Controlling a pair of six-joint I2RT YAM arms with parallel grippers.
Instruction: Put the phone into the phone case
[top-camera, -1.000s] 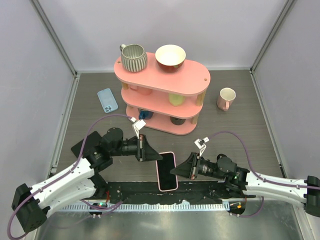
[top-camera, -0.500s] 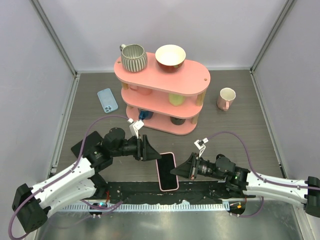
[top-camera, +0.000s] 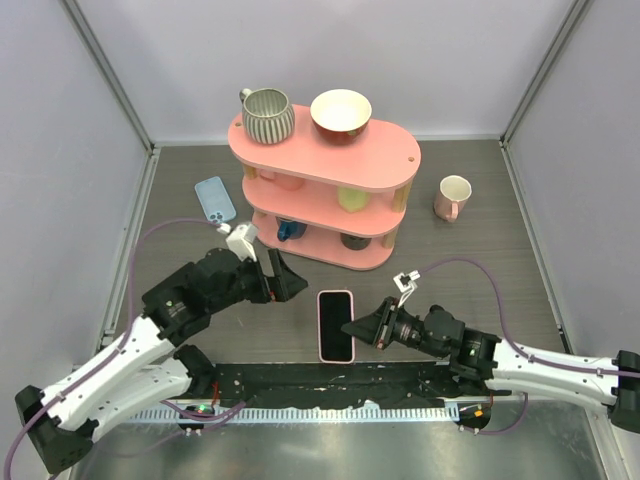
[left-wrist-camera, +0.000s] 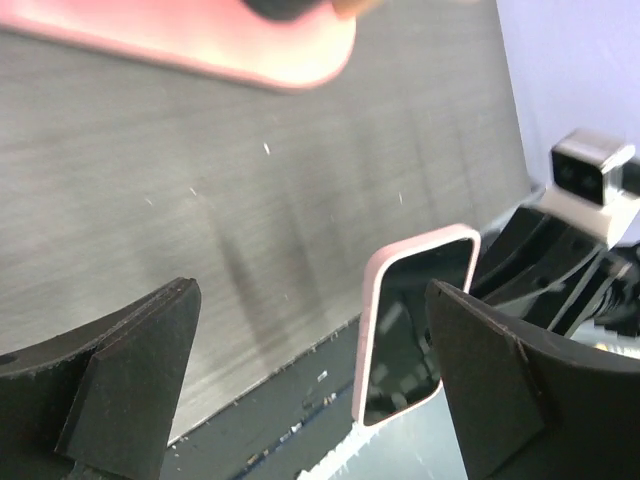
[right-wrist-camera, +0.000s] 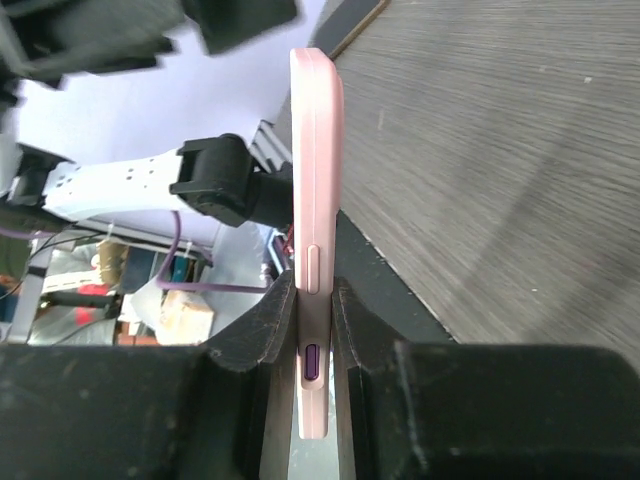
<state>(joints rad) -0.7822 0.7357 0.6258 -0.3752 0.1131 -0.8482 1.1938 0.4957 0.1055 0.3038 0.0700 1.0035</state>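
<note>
I should next lower my right gripper's case, phone already inside, outward onto the bare tabletop before the shelf, below and outward of the gripper, and release it.
A phone with a dark screen (top-camera: 336, 328) sits inside a pink phone case (top-camera: 322, 320), near the table's front edge. My right gripper (top-camera: 358, 328) is shut on the case's right long edge. In the right wrist view the pink case (right-wrist-camera: 317, 150) stands edge-on, pinched between both fingers of that gripper (right-wrist-camera: 313, 300). My left gripper (top-camera: 292, 283) is open, up and to the left of the phone and apart from it. The left wrist view shows its fingers (left-wrist-camera: 130, 380) spread wide, with the phone (left-wrist-camera: 410, 330) and the case's rim (left-wrist-camera: 368, 330) beyond them.
A pink three-tier shelf (top-camera: 395, 160) stands behind, with a striped mug (top-camera: 267, 115) and a bowl (top-camera: 341, 113) on top. A light blue phone-shaped item (top-camera: 214, 200) lies at the left. A pink mug (top-camera: 453, 196) stands at the right. A black mat (top-camera: 290, 380) lines the near edge.
My left gripper has opened, let go of the cased phone and pulled back up and to the left. The right gripper keeps its hold; the phone has shifted slightly.
</note>
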